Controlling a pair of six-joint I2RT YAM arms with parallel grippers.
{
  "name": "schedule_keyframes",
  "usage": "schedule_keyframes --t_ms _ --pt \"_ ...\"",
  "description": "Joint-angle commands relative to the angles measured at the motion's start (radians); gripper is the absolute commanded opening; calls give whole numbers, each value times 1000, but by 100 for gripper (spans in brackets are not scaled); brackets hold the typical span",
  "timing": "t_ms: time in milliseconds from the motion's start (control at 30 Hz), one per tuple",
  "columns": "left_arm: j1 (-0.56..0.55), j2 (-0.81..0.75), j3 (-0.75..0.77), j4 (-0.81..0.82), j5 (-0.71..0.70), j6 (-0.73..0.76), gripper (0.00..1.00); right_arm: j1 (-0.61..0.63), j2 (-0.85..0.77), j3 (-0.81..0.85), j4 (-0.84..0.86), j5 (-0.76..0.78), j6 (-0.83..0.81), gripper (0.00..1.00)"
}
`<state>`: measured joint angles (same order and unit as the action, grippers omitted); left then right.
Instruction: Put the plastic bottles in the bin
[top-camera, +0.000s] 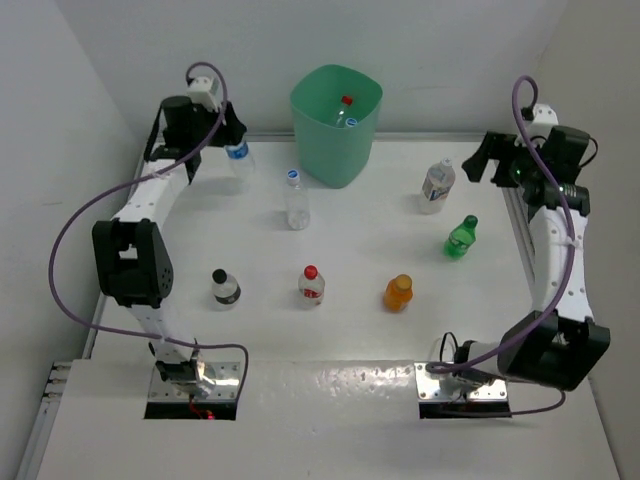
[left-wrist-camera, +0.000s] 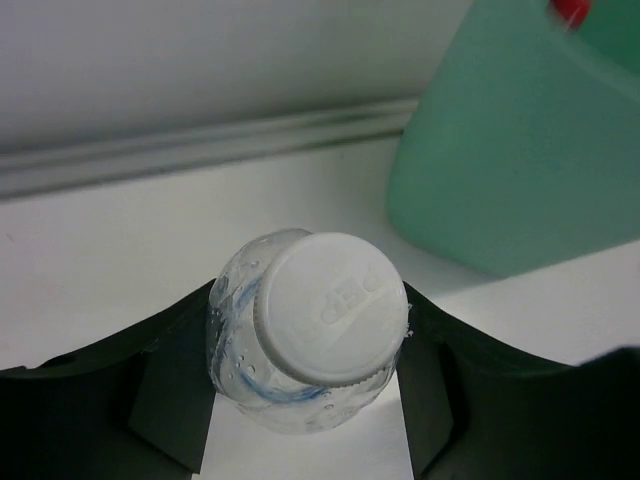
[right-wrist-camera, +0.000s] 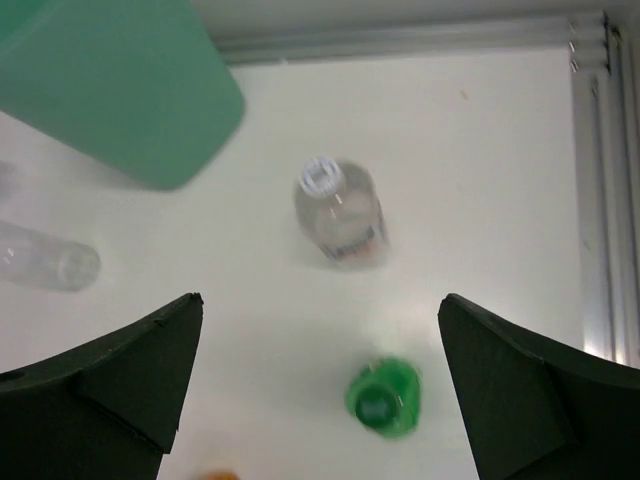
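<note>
The robot's left gripper will next raise the clear white-capped bottle high and then dip it into the bin's opening (top-camera: 337, 98) (left-wrist-camera: 613, 29).
The mint-green bin (top-camera: 336, 140) stands at the back middle with a red-capped (top-camera: 347, 101) and a blue-capped bottle (top-camera: 351, 122) inside. My left gripper (top-camera: 230, 135) is shut on a clear white-capped bottle (left-wrist-camera: 318, 325) just left of the bin (left-wrist-camera: 510, 150). My right gripper (top-camera: 482, 160) is open and empty, above a clear white-capped bottle (right-wrist-camera: 338, 210) and the green bottle (right-wrist-camera: 383, 398). On the table stand a clear blue-capped bottle (top-camera: 296, 200), the green one (top-camera: 460, 237), an orange one (top-camera: 398, 292), a red-capped one (top-camera: 312, 285) and a black-capped one (top-camera: 225, 288).
A raised rail (top-camera: 515, 215) runs along the table's right edge under the right arm. The back wall is close behind the bin. The clear blue-capped bottle also shows at the left edge of the right wrist view (right-wrist-camera: 45, 258).
</note>
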<state>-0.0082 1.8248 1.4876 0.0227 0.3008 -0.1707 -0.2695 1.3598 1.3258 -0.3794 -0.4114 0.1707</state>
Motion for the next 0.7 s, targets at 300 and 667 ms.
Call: schedule_keyframes --t_ms 300,667 --pt "-145 -3 594 65 20 -211 26 -102 -217 -183 -115 -58 -143 100" --pt "-387 280 789 51 -231 -47 27 -93 -124 -158 -24 -58 -103 100"
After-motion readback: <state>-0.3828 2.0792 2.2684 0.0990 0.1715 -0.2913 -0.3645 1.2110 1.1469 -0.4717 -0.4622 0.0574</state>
